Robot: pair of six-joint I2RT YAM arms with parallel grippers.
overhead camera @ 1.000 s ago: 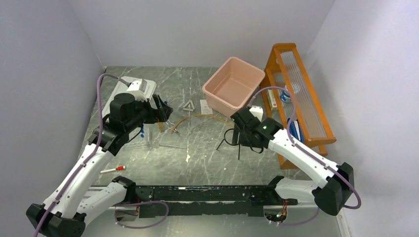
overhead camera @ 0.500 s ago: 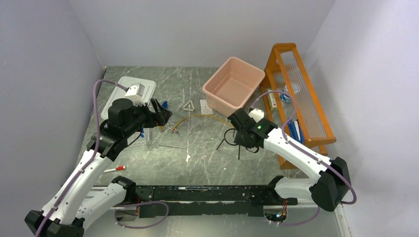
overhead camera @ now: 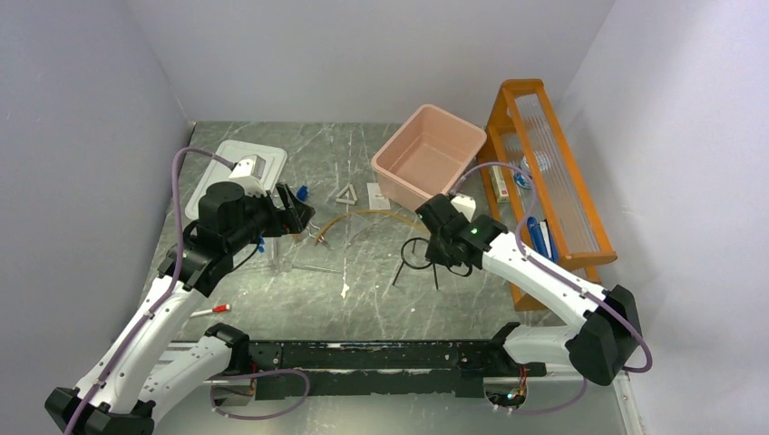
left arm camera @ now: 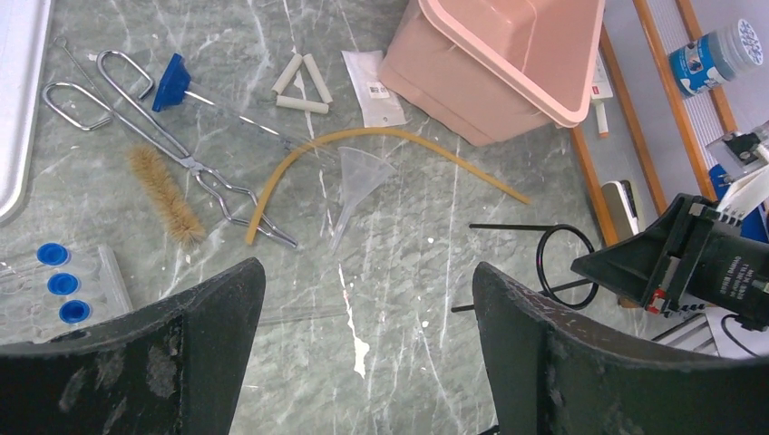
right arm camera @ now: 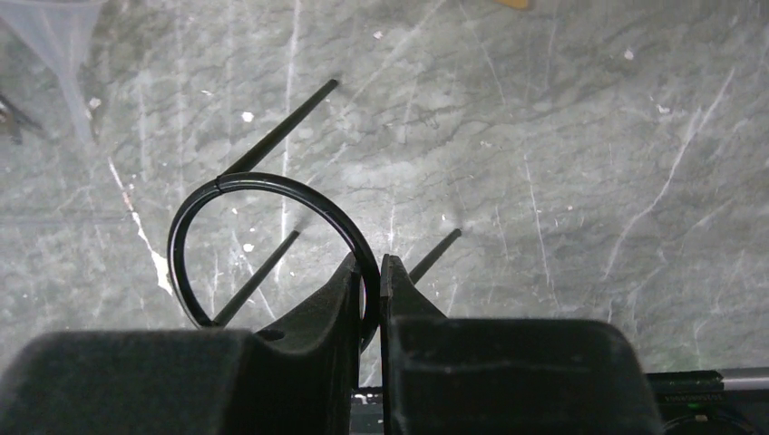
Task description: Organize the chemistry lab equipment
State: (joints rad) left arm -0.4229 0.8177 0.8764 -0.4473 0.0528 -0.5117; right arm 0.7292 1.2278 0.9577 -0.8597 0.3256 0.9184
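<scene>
The bin is outward of my right gripper, so I should lift my gripper outward over the pink bin [overhead camera: 429,148], lower the black wire ring [overhead camera: 415,253] into it and then let the ring go.
My right gripper [overhead camera: 442,246] [right arm camera: 367,265] is shut on the rim of the black wire ring [overhead camera: 415,253] [right arm camera: 238,184], whose three legs angle out over the table right of centre. My left gripper [overhead camera: 295,210] [left arm camera: 367,272] hangs open and empty above the scattered items. Below it lie the metal tongs [left arm camera: 172,145], brown brush [left arm camera: 165,195], amber tubing [left arm camera: 381,138], a clear funnel [left arm camera: 361,177], the white triangle [left arm camera: 302,83] and blue-capped tubes [left arm camera: 59,283]. A glass rod [overhead camera: 313,268] lies near the centre.
The pink bin [overhead camera: 428,154] stands at the back, just beyond the right gripper. An orange wooden shelf [overhead camera: 544,172] runs along the right side. A white tray [overhead camera: 227,163] sits at the back left. A red-capped marker [overhead camera: 207,311] lies near the front left.
The right gripper's jaws have closed on the black ring, and the ring has shifted a little left with its legs swinging. The left arm edged back slightly, then held still.
</scene>
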